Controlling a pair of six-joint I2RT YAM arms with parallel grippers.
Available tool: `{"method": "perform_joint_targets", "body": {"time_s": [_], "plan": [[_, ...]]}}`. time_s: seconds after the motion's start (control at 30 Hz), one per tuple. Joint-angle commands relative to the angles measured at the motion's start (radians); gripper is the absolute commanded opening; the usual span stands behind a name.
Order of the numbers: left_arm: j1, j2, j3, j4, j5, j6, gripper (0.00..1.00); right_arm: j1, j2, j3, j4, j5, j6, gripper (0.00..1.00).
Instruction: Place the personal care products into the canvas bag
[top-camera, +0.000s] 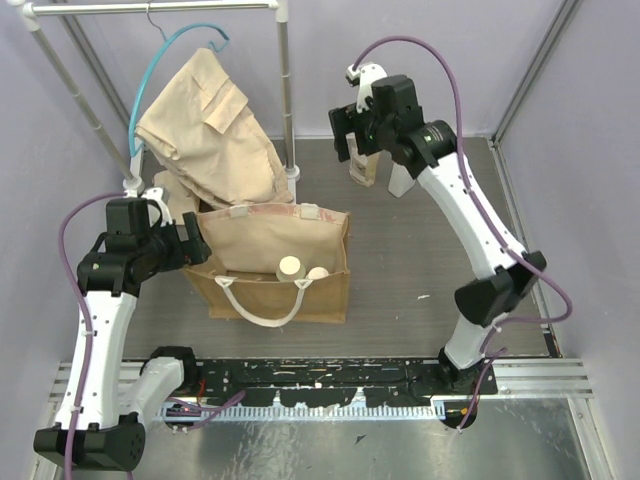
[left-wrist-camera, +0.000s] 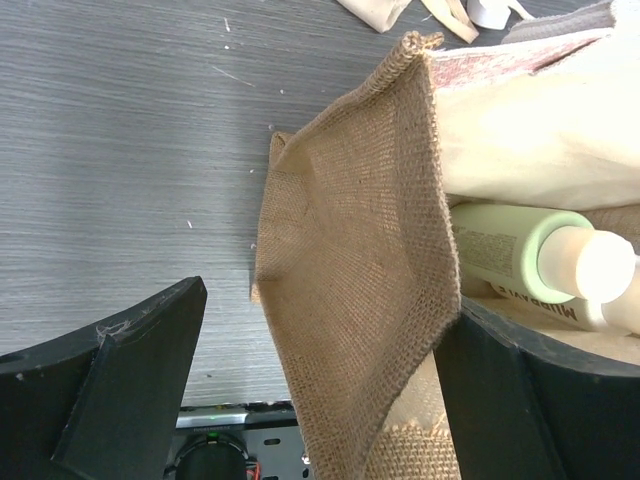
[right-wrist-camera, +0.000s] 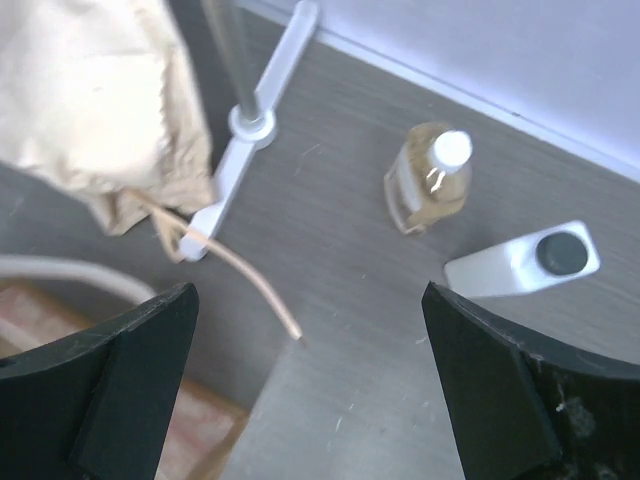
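My right gripper should turn next and go down with its fingers on either side of the amber bottle's body, below the white cap. The bottle is standing upright with that cap on top.
The tan canvas bag (top-camera: 285, 290) stands at mid-table with its mouth open. Two bottles lie inside, showing as cream caps (top-camera: 290, 266). In the left wrist view they are the pale green bottle (left-wrist-camera: 500, 248) and a cream-beige one (left-wrist-camera: 620, 315). My left gripper (top-camera: 198, 243) is open and straddles the bag's left side wall (left-wrist-camera: 350, 270), one finger inside and one outside. My right gripper (top-camera: 355, 145) is open and empty, hovering at the back above the amber-brown bottle (right-wrist-camera: 428, 180) and the flat white bottle with a black cap (right-wrist-camera: 520, 263), both on the table.
A beige garment (top-camera: 205, 130) hangs from a teal hanger on a white rack (top-camera: 285, 90) behind the bag. The rack's foot (right-wrist-camera: 245, 140) and a dangling drawstring (right-wrist-camera: 250, 275) lie left of the amber bottle. Purple walls close in the table.
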Motion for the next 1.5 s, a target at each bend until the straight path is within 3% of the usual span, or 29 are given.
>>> {"method": "perform_joint_targets", "body": {"time_s": [0.0,0.27,0.43,0.9,1.47], "plan": [[-0.002,-0.018,0.062,-0.026,0.001,0.029,0.98,-0.076,0.151,0.11,0.047,-0.02,-0.061,1.0],[-0.002,-0.036,0.063,-0.038,0.022,0.04,0.98,-0.177,0.416,0.269,0.032,-0.062,0.122,1.0],[-0.003,-0.056,0.057,-0.053,0.05,0.037,0.98,-0.192,0.519,0.343,0.045,0.021,0.156,1.0],[-0.002,-0.1,0.055,-0.07,0.048,0.046,0.98,-0.202,0.64,0.35,0.11,0.1,0.131,1.0],[-0.002,-0.082,0.032,-0.041,0.037,0.037,0.98,-0.203,0.738,0.347,0.193,0.079,0.162,1.0]]}}
